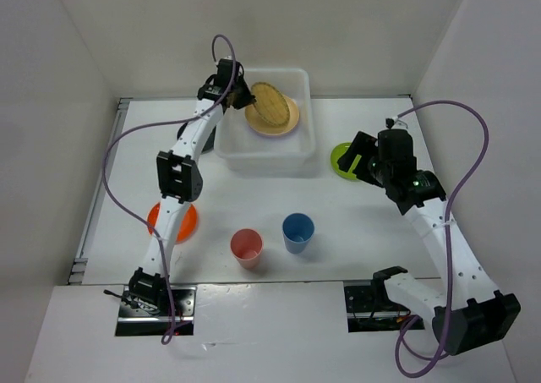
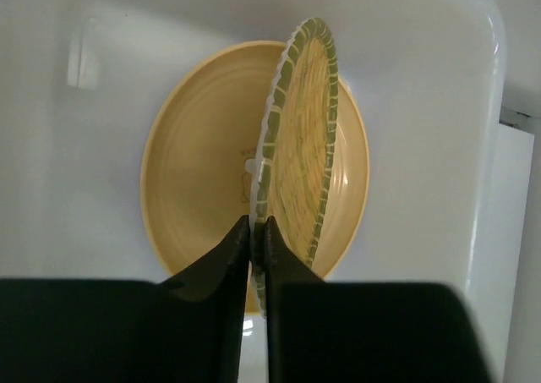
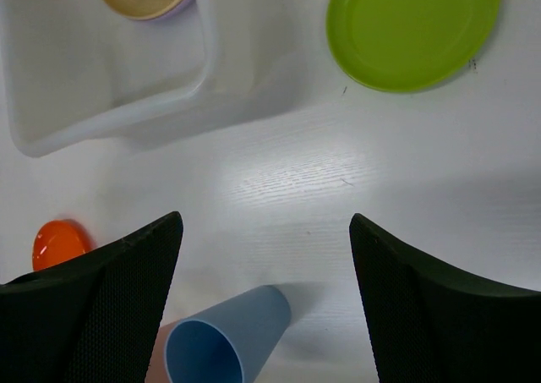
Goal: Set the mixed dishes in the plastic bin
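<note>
My right gripper is open and will next go down onto the near rim of the lime green plate, because that plate is still on the tabletop outside the plastic bin (image 1: 262,159).
My left gripper (image 2: 254,224) (image 1: 245,98) is shut on the rim of the yellow lattice plate (image 2: 300,146) (image 1: 269,102), holding it on edge over the plastic bin (image 1: 262,159) (image 2: 423,104). A tan plate (image 2: 194,163) (image 1: 279,125) lies flat in the bin below it, with a lavender edge (image 3: 173,13) showing under it. My right gripper (image 3: 266,222) (image 1: 359,163) hangs open above the table, nothing between its fingers. A lime green plate (image 1: 342,159) (image 3: 410,28) lies right of the bin. A blue cup (image 1: 297,231) (image 3: 228,341) and a pink-red cup (image 1: 246,246) stand in front.
An orange plate (image 1: 188,222) (image 3: 57,241) lies on the left, partly hidden under the left arm. White walls close in the table on the left, back and right. The arm bases sit at the near edge.
</note>
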{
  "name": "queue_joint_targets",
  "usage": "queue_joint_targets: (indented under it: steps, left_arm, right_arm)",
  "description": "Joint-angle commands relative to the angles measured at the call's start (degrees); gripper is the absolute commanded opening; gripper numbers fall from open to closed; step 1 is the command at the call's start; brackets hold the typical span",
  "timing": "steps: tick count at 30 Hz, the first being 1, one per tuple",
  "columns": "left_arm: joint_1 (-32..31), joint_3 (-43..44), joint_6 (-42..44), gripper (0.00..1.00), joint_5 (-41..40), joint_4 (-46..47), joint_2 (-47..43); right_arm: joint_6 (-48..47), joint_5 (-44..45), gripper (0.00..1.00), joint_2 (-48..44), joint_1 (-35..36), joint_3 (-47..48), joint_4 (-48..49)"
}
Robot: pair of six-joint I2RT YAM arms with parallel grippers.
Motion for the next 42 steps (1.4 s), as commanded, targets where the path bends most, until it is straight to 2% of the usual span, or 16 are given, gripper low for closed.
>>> queue_joint_targets:
  steps: [1,2,4,6,8,10,13,19,22,25,26,31,37,38,39,42]
  left_arm:
    - [-0.2,25.3,0.0,0.19,0.2,-9.9,10.8]
    - [-0.2,25.5,-0.7,0.28,1.2,-9.7,10.9]
    - [-0.2,19.4,-1.3,0.39,2.4,-8.5,8.6]
    - [-0.2,26.0,-0.7,0.45,0.8,-12.2,11.8]
    - [-0.2,25.1,-0.7,0.54,1.6,-11.5,10.0]
    - [-0.2,28.1,-0.7,0.56,1.6,-13.3,10.7]
    - [-0.2,27.8,-0.7,0.61,1.6,-14.7,10.7]
    - [-0.2,27.8,-0.7,0.63,3.7,-17.9,6.8]
    - [-0.8,27.8,0.9,0.63,3.7,-19.4,0.4]
    - [-2.3,27.8,3.5,0.63,2.1,-21.7,-9.9]
    - [-2.3,27.8,4.5,0.63,0.6,-22.5,-16.5]
    - [-4.3,27.8,9.7,0.63,-3.1,-28.4,-36.9]
    - [-4.3,27.8,10.9,0.66,-8.2,-41.6,-46.6]
    - [-4.3,27.1,13.3,0.68,-8.7,-41.6,-47.9]
    - [-4.3,16.2,13.4,0.68,-10.0,-41.6,-50.6]
    - [-4.3,-4.0,12.8,0.68,-16.1,-33.9,-63.4]
  right_arm:
    - [2.6,1.4,0.84,0.8,-1.2,-1.6,5.5]
    - [3.3,1.4,0.84,1.4,-1.2,-1.6,5.5]
    - [4.2,1.4,0.84,3.1,-2.9,-3.0,7.4]
    - [6.1,-0.6,0.84,5.1,-4.3,-4.5,9.5]
    - [8.4,-1.2,0.84,6.1,-5.6,-5.9,13.3]
    - [10.4,-0.1,0.84,6.8,-6.2,-8.5,15.6]
    - [14.1,-0.5,0.84,7.4,-9.4,-12.8,20.8]
    - [17.0,-3.9,0.84,15.6,-13.8,-15.7,26.8]
    - [19.2,-3.9,0.82,18.4,-15.0,-17.1,29.9]
    - [22.1,-5.4,0.78,22.5,-17.0,-18.7,33.7]
    - [22.8,-7.5,0.76,24.4,-18.3,-19.2,34.7]
    - [24.9,-6.7,0.76,27.7,-18.3,-20.6,38.4]
    - [25.9,-6.1,0.72,32.2,-19.5,-20.6,41.9]
    - [26.5,-6.6,0.72,33.4,-19.5,-20.6,42.5]
    - [26.5,-6.6,0.71,33.9,-19.5,-20.6,43.1]
    - [28.5,-6.6,0.62,35.1,-20.7,-21.2,45.4]
